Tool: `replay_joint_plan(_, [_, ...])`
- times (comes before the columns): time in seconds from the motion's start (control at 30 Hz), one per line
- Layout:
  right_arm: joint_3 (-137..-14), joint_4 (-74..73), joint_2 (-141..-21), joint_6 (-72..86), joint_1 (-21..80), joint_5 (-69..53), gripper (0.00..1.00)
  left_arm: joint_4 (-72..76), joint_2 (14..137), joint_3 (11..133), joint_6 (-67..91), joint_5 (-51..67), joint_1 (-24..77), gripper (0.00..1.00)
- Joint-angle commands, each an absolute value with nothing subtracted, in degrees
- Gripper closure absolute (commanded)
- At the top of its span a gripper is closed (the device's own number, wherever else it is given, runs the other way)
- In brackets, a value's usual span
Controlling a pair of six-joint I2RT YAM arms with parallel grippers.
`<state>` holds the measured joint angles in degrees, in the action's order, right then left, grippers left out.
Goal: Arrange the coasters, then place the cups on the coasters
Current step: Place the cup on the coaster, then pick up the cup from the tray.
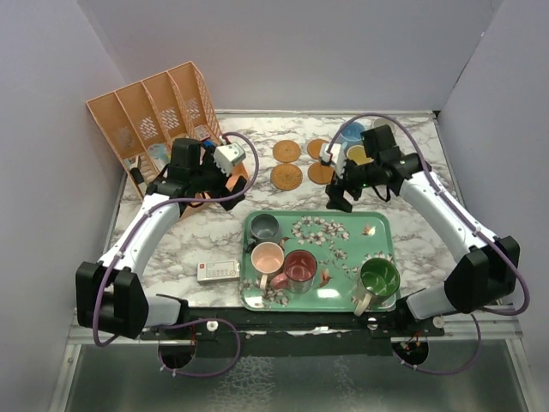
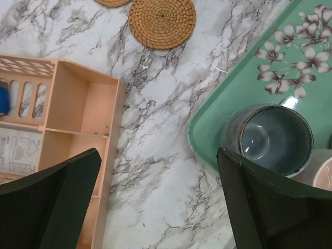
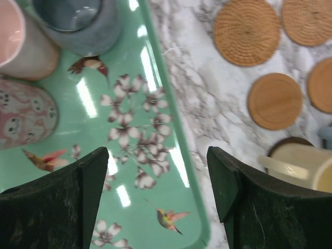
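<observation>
The right gripper should next move across and down, with its fingers on both sides of the grey cup's far rim and clear of neighbours. The cup's rim is below the gripper, to its left in the top view.
Four coasters lie behind the green tray (image 1: 377, 225): two woven (image 3: 246, 31) (image 3: 308, 21) and two smooth wooden (image 3: 274, 101) (image 3: 321, 85). A cream-yellow cup (image 3: 303, 166) stands on a dark brown coaster (image 3: 286, 142), and a blue cup (image 1: 352, 133) stands behind it. The tray holds a grey cup (image 1: 263, 227), a pink cup (image 1: 268, 256), a dark red cup (image 1: 300, 268) and a green cup (image 1: 377, 276). My right gripper (image 3: 158, 192) hangs open and empty over the tray's far edge. My left gripper (image 2: 158, 197) is open and empty over bare marble, left of the grey cup (image 2: 270, 137).
An orange slotted organizer (image 1: 159, 112) stands at the back left, its edge right beside my left fingers (image 2: 52, 197). A small white box (image 1: 218, 271) lies left of the tray. White walls close in the table on three sides.
</observation>
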<state>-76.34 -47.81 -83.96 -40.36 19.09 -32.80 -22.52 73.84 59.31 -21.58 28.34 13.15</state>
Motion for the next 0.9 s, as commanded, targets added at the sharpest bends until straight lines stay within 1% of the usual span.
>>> replay_joint_plan(0.0, [-70.3,-42.6,-80.2,-36.9,23.9,-35.6,0.22,-23.4,76.3,60.1,-24.3,33.3,13.4,0.01])
replay_joint_plan(0.2, [-63.2,-34.9,-79.0,-34.1,26.7,-37.5,0.22,-23.7,76.9,57.9,-28.1,37.0,16.2,0.01])
replay_joint_plan(0.33, [-61.7,-29.2,-80.1,-31.3,27.5,-38.8,0.24,-24.3,77.5,56.7,-28.0,37.0,18.1,0.01])
replay_joint_plan(0.5, [-63.5,-21.4,-84.2,-24.3,29.6,-41.9,0.28,-22.7,76.6,54.6,-27.0,32.2,18.6,0.01])
replay_joint_plan(0.6, [-64.6,-17.8,-87.3,-21.5,32.2,-40.2,0.28,-20.4,74.9,52.4,-27.2,26.5,18.6,0.01])
replay_joint_plan(0.73, [-67.7,-16.9,-92.5,-19.4,35.4,-37.8,0.3,-18.7,73.4,51.7,-26.3,19.3,17.0,0.01])
replay_joint_plan(0.87, [-71.2,-17.6,-96.9,-17.8,37.8,-35.9,0.33,-18.3,71.4,53.3,-23.5,16.6,13.3,0.01])
